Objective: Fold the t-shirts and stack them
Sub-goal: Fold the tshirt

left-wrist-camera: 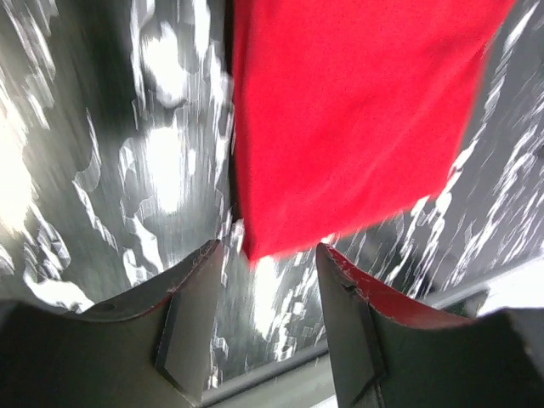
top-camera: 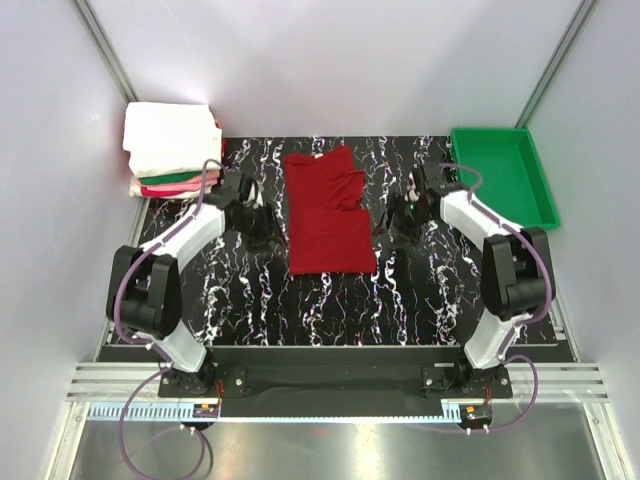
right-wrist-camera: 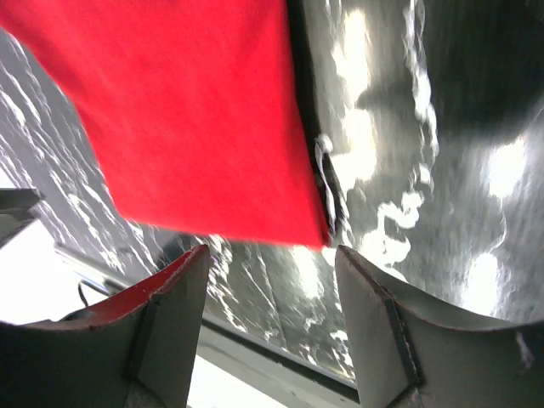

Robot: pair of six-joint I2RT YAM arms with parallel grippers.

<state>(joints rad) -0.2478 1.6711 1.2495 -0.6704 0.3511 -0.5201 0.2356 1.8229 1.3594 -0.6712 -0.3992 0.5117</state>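
Observation:
The red t-shirt's near corner on the tray's side (top-camera: 372, 268) (right-wrist-camera: 318, 235) lies flat below the right gripper's open fingers, so the robot should next move its right gripper down and back onto that corner.
A deep red t-shirt (top-camera: 328, 212) lies flat in the middle of the black marbled table, folded lengthwise into a long strip, sleeve folded in at the upper right. It also shows in the left wrist view (left-wrist-camera: 357, 110) and the right wrist view (right-wrist-camera: 187, 110). My left gripper (top-camera: 262, 228) is open and empty just left of the shirt's left edge, near its lower corner (left-wrist-camera: 255, 248). My right gripper (top-camera: 392, 222) is open and empty just right of the shirt's right edge. A stack of folded t-shirts (top-camera: 170, 150), white on top with green and pink below, sits at the back left.
A green plastic tray (top-camera: 505, 172) stands at the back right. White walls with metal posts close in the back and sides. A metal rail (top-camera: 330, 385) runs along the table's near edge.

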